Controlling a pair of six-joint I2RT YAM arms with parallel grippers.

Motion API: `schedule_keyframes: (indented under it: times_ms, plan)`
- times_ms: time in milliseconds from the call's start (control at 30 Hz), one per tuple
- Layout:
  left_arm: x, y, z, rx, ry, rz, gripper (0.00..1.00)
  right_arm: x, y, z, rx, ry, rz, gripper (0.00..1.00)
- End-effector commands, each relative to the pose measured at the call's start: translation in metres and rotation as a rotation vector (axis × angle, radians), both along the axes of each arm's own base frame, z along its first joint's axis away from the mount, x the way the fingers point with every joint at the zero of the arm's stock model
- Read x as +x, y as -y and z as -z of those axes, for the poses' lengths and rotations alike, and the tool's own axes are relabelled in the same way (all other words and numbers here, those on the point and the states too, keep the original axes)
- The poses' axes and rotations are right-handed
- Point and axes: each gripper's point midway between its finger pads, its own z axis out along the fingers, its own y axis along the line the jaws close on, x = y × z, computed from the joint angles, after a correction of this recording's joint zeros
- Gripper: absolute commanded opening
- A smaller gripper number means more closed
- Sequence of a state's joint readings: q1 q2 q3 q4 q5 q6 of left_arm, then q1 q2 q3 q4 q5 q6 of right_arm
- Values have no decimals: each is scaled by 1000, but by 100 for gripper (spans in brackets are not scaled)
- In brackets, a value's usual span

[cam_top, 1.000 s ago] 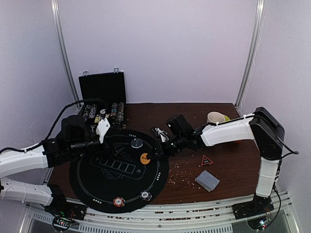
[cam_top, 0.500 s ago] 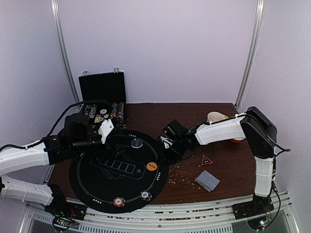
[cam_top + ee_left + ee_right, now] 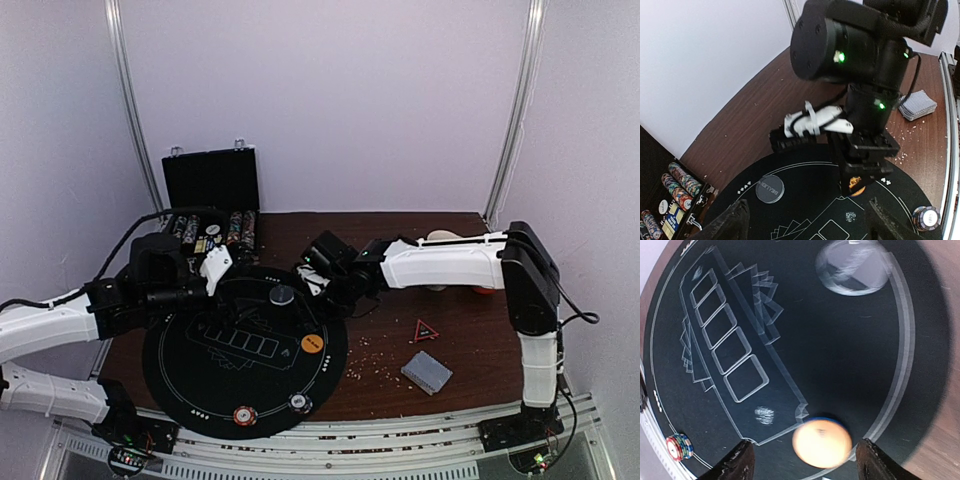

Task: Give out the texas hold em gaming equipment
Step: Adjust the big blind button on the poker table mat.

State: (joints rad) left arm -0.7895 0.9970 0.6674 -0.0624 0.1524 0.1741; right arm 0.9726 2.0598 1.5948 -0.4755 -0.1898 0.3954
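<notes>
My right gripper lowers onto the orange disc [image 3: 312, 343] [image 3: 821, 443] next, open fingers astride the disc's rim, because this disc lies on top with a blue edge showing beneath.
An orange disc [image 3: 312, 343] [image 3: 821, 443] lies flat on the round black mat [image 3: 190, 375], a blue edge showing under it. My right gripper [image 3: 320, 288] [image 3: 805, 462] hovers open above it, holding nothing. A clear grey disc [image 3: 282, 295] [image 3: 771, 188] [image 3: 852, 266] rests near the mat's far edge. A red-white chip [image 3: 244, 415] [image 3: 680, 446] and a black-white chip [image 3: 298, 403] [image 3: 927, 217] sit at the mat's near rim. The grey-blue deck [image 3: 427, 372] [image 3: 918, 105] lies on the wood to the right. My left gripper [image 3: 215, 268] [image 3: 807, 225] stands open over the mat's far left.
The black hinged case [image 3: 210, 180] stands open at the back left, with chip rows [image 3: 675, 185] in it. A mug [image 3: 445, 243] is partly hidden behind the right arm. A red triangle [image 3: 427, 330] and scattered crumbs lie on the brown table [image 3: 400, 225].
My right gripper opened and let the orange disc go onto the mat, then drew back towards the far left. The left gripper has barely moved.
</notes>
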Motion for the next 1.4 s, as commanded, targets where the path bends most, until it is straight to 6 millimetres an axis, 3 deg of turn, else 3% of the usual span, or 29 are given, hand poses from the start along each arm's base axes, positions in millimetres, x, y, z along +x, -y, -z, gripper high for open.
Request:
schedule_keyframes:
  times_ms: [0,167,400,667,900,1233,1367]
  plan:
    - [5,-7,-40,-77,104,-40,83,-9,6,34,-161,14,-46,74]
    - [4,-12,-46,-93,131,-58,84,-14,3,38,-225,50,-67,74]
    - [6,-9,-39,-76,112,-52,85,-24,8,48,-277,44,-85,68]
    - [5,-9,-39,-75,117,-46,85,-26,-6,23,-179,45,-93,59]
    - [4,-10,-39,-74,120,-45,84,-9,9,30,-242,85,-48,60]
    - [5,-10,-37,-67,117,-47,84,-8,22,41,-301,74,-29,58]
    - [4,-9,-37,-67,115,-42,85,-15,6,33,-219,51,-74,63]
